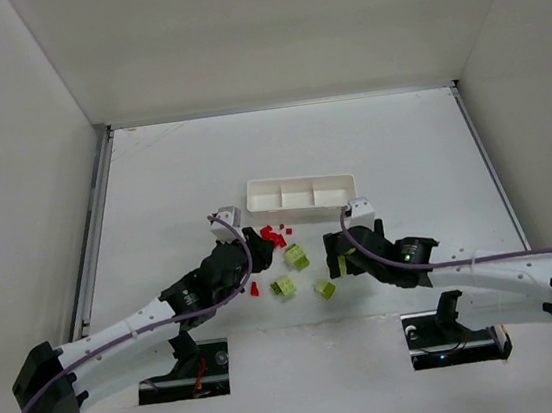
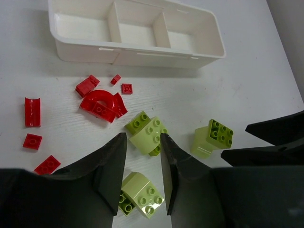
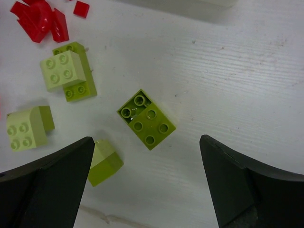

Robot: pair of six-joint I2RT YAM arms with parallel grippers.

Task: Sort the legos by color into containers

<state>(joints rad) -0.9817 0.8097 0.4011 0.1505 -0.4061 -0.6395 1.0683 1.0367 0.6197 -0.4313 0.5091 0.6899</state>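
My right gripper moves down, open, around the lime studded brick (image 1: 341, 263) next, since the brick is in line with the gap between the spread fingers.
The white tray (image 1: 299, 191) has three compartments, all bare in the left wrist view (image 2: 135, 59). Red legos (image 1: 274, 235) lie just in front of it (image 2: 99, 105). Lime blocks lie nearer me (image 1: 296, 255), (image 1: 284, 286), (image 1: 324, 288). My left gripper (image 1: 259, 249) is open by a narrow gap (image 2: 142, 138). One lime block (image 2: 142, 192) lies on the table between its fingers and another (image 2: 146, 132) sits just past the tips. My right gripper (image 1: 336, 257) is wide open (image 3: 146, 141), low over a darker green block (image 3: 147, 119).
More lime blocks lie left of the right gripper (image 3: 66, 71), (image 3: 26, 128), (image 3: 104, 162), with red pieces (image 3: 40, 21) beyond. The right gripper's fingers (image 2: 275, 130) reach in close beside a lime block (image 2: 213, 137). White walls enclose the table (image 1: 420, 148).
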